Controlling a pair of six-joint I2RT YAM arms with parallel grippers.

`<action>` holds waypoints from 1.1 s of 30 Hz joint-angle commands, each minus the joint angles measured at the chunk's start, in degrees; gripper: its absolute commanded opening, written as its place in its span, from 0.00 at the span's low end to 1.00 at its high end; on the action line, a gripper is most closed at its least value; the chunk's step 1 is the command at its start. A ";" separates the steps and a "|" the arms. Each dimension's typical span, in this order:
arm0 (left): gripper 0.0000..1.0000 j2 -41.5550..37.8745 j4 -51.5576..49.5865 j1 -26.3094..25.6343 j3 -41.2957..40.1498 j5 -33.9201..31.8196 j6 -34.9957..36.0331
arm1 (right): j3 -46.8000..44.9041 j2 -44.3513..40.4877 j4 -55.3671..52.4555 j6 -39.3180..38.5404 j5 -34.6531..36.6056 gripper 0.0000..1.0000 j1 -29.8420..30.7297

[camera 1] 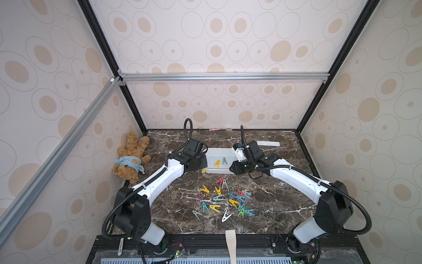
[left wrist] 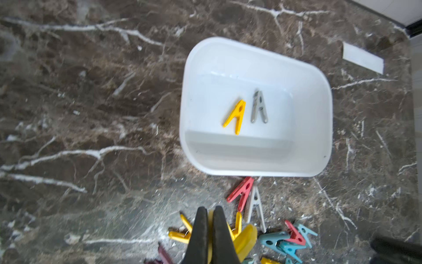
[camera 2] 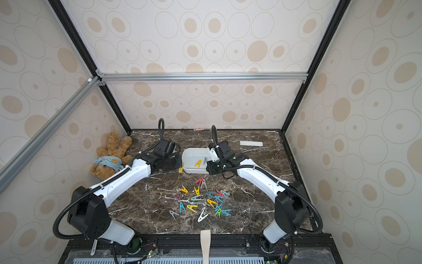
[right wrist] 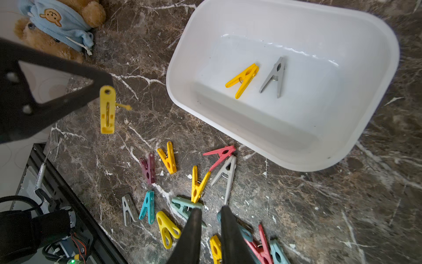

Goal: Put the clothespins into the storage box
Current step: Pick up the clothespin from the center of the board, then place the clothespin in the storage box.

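My left gripper will next move outward across the box's edge and go down over the yellow clothespin inside to let go of its own clothespin, because that one still hangs outside.
The white storage box (camera 1: 219, 150) (camera 2: 189, 153) stands mid-table toward the back, between my two grippers. Inside it lie a yellow clothespin (left wrist: 236, 116) (right wrist: 243, 80) and a grey one (left wrist: 258, 107) (right wrist: 274, 77). My left gripper (left wrist: 209, 209) (camera 1: 202, 166) hovers just off the box's near left corner, shut on another yellow clothespin (right wrist: 107, 109) (camera 2: 181, 168), which hangs from its fingertips. At the box's right end my right gripper (right wrist: 211, 209) (camera 1: 233, 170) is narrowly open, nothing between its fingers. Several clothespins of many colours (camera 1: 228, 201) (camera 2: 203, 201) lie scattered in front of the box.
A brown teddy bear (camera 1: 131, 157) lies at the table's left edge. A flat white paper strip (camera 1: 268, 144) lies behind the box to the right. A beige strip (camera 1: 230, 242) hangs over the front edge. Both forearms reach in from the front corners.
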 commanded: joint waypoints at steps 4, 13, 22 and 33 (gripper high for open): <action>0.00 10.20 5.67 0.31 7.35 3.63 6.11 | -1.94 -6.12 -7.31 0.52 4.56 0.19 0.02; 0.00 21.91 11.38 0.46 13.31 4.79 8.45 | -12.59 -14.19 -9.24 5.77 6.70 0.20 0.50; 0.00 27.97 14.28 0.47 14.83 4.83 8.11 | -23.18 -19.83 -9.55 11.56 7.60 0.19 2.10; 0.07 29.71 14.98 0.46 16.39 4.75 6.87 | -27.54 -23.82 -10.45 13.86 6.75 0.21 2.81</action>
